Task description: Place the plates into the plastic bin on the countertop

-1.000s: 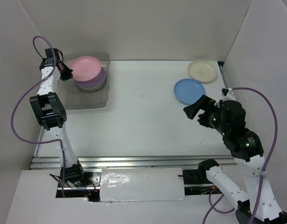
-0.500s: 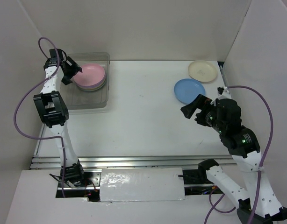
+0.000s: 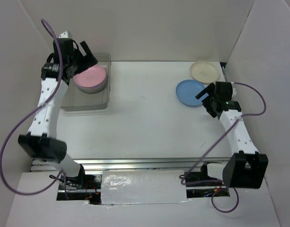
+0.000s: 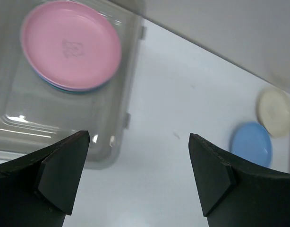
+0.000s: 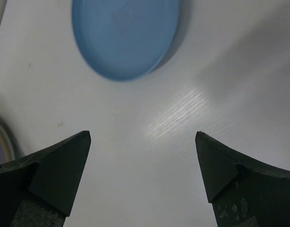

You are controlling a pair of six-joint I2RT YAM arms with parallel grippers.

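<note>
I will move my open right gripper down and outward onto the blue plate's edge [image 3: 201,100] facing away from the bin [image 3: 86,107], as my fingers still hover short of it.
The clear plastic bin [image 3: 86,107] stands at the back left of the white countertop [image 3: 145,113] and holds a stack of plates topped by a pink plate [image 3: 90,76]; lilac rims show under it. My left gripper [image 3: 89,56] hovers open and empty above the bin's far side. Seen from the left wrist, the pink plate [image 4: 72,45] lies flat inside the bin [image 4: 128,113], and my left gripper [image 4: 139,142] has nothing between its jaws. A blue plate [image 3: 190,92] and a cream plate [image 3: 205,72] lie at the back right. My right gripper [image 3: 205,101] is open beside the blue plate [image 5: 123,33].
White walls close in the left, back and right sides. The cream plate [image 4: 276,112] sits close to the right wall's corner, touching or nearly touching the blue plate [image 4: 250,144]. A metal rail [image 3: 135,163] runs along the front edge.
My left gripper let go of the pink plate, which now rests on the stack in the bin, then opened and lifted away. My right arm swung back toward the blue plate.
</note>
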